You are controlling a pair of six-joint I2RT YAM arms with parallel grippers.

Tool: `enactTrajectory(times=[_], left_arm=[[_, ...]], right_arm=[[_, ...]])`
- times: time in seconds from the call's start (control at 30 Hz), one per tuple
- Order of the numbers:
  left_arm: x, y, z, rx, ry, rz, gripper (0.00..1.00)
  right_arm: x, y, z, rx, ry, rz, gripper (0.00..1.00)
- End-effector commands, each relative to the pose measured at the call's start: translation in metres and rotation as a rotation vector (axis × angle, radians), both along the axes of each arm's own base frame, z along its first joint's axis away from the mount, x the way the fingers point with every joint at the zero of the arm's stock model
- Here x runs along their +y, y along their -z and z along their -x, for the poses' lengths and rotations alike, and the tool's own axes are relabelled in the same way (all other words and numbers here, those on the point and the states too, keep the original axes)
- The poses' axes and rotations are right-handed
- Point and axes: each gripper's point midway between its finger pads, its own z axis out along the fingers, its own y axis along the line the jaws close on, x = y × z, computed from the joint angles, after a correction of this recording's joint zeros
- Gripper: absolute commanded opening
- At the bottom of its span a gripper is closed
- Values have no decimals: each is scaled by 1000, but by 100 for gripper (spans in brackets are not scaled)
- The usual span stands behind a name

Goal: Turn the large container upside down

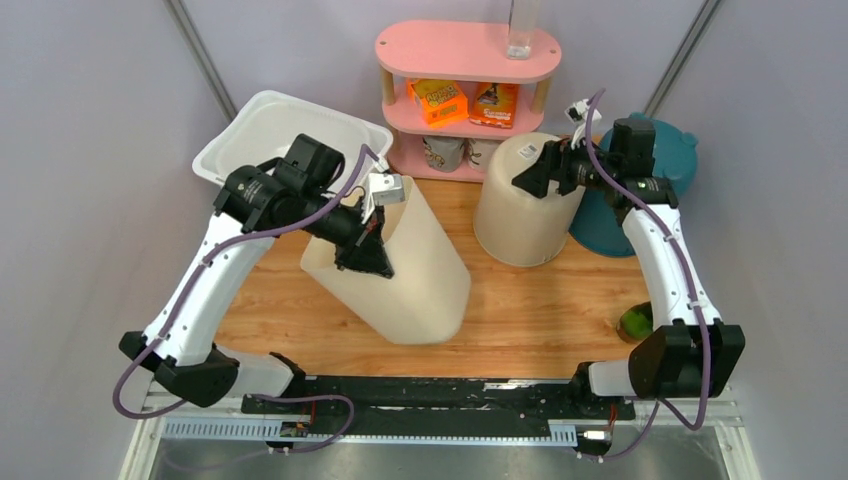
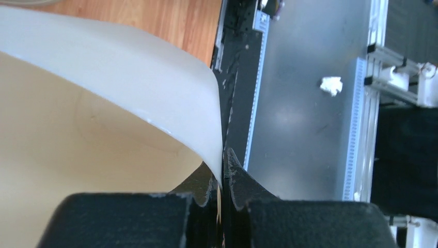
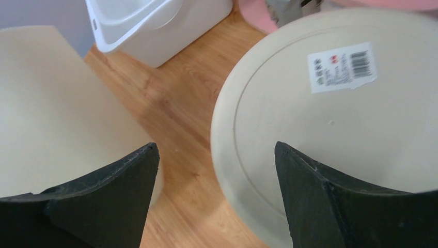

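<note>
The large container is still tilted and its opening still shows. My left gripper needs to turn and carry the rim of the container's opening (image 2: 219, 178) down toward the tabletop next.
The large container (image 1: 425, 275), a tall cream bin, lies tilted on the wooden table with its open mouth toward the left arm. My left gripper (image 1: 368, 258) is shut on the container's rim. In the left wrist view the thin cream wall (image 2: 155, 77) runs down between the closed fingers of that gripper (image 2: 223, 173). My right gripper (image 1: 532, 178) stands open above a second, shorter cream container (image 1: 520, 215). That one is upside down, with a barcode label on its base (image 3: 330, 119). Nothing sits between the right gripper (image 3: 216, 146) fingers. The large container's side (image 3: 46, 103) shows at left.
A white tub (image 1: 270, 135) stands at the back left. A pink shelf (image 1: 465, 50) with snack boxes and a clear glass (image 1: 522, 30) is at the back centre. A tall teal tub stands behind the right arm, and a green item (image 1: 635, 322) sits near the arm's base.
</note>
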Motion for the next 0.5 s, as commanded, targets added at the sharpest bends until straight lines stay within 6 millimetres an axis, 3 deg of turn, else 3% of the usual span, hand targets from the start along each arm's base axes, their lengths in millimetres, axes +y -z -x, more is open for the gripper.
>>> enactTrajectory(times=[0.0, 0.03, 0.07, 0.1, 0.13, 0.17, 0.37, 0.47], left_arm=[[-37, -26, -23, -33, -20, 286, 0], [-44, -43, -33, -124, -23, 387, 0], [-46, -23, -32, 25, -87, 381, 0], [-50, -43, -37, -72, -82, 486, 0], [-51, -18, -38, 69, -155, 470, 0], [-51, -31, -39, -1, -151, 542, 0], [-48, 46, -55, 160, -314, 452, 0], [-41, 90, -51, 247, -385, 361, 9]], right_arm=[[15, 11, 45, 55, -154, -47, 85], [19, 12, 56, 82, -186, -75, 86], [25, 12, 68, 99, -223, -95, 86], [29, 13, 78, 106, -250, -98, 86], [33, 13, 86, 98, -273, -87, 87], [38, 13, 93, 81, -291, -73, 88], [75, 60, 126, 188, -373, 24, 88], [86, 86, 132, 224, -358, 123, 87]])
